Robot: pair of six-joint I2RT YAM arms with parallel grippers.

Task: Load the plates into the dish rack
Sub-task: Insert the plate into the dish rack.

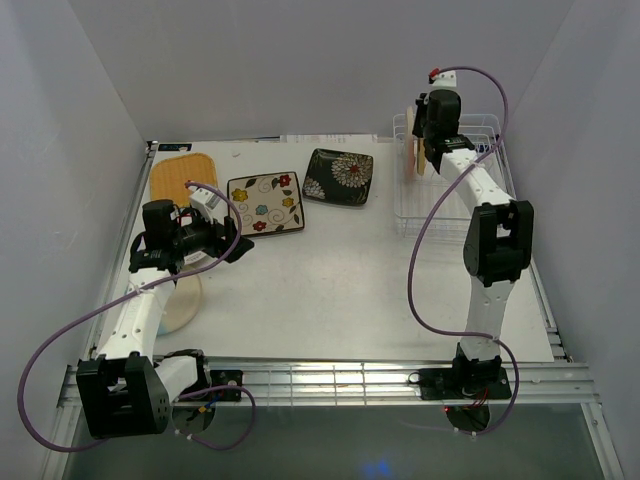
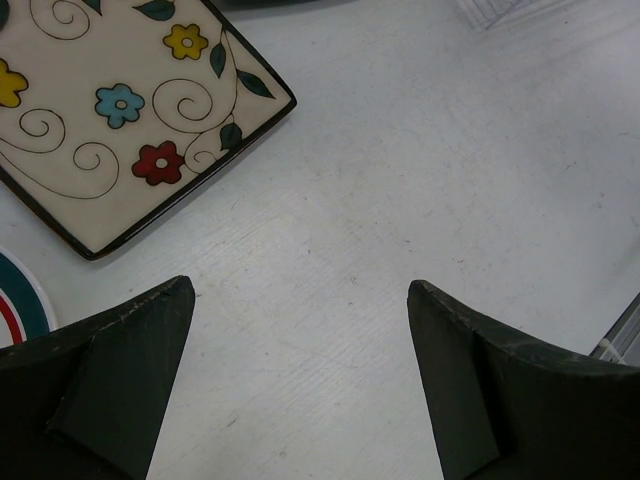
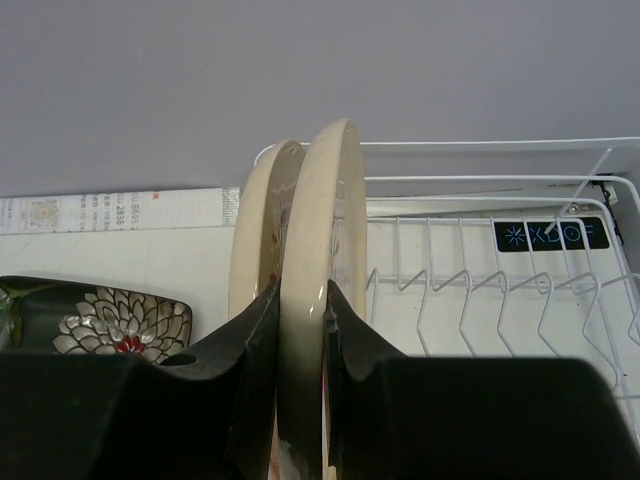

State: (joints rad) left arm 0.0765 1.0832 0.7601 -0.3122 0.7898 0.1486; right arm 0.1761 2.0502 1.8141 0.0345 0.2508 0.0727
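Note:
The right gripper moves down toward the rack slot [image 1: 417,168] beside the second cream plate next and releases the plate's rim, since the held plate is already upright on edge.
My right gripper [image 3: 302,295] is shut on the rim of a round cream plate [image 3: 318,200], held upright on edge over the left end of the white wire dish rack [image 3: 480,290]. A second cream plate [image 3: 255,225] stands on edge just left of it. From above, that gripper [image 1: 432,150] is at the rack's [image 1: 455,205] far left corner. On the table lie a square orange plate [image 1: 183,178], a square cream floral plate [image 1: 265,203] and a square black floral plate [image 1: 339,176]. My left gripper [image 2: 300,300] hangs open over bare table, near the cream floral plate [image 2: 110,110].
A round cream plate [image 1: 185,300] lies partly under my left arm. The rim of a green-ringed plate [image 2: 15,305] shows at the left edge of the left wrist view. White walls close in the table on three sides. The rack's slots to the right of the held plate stand free.

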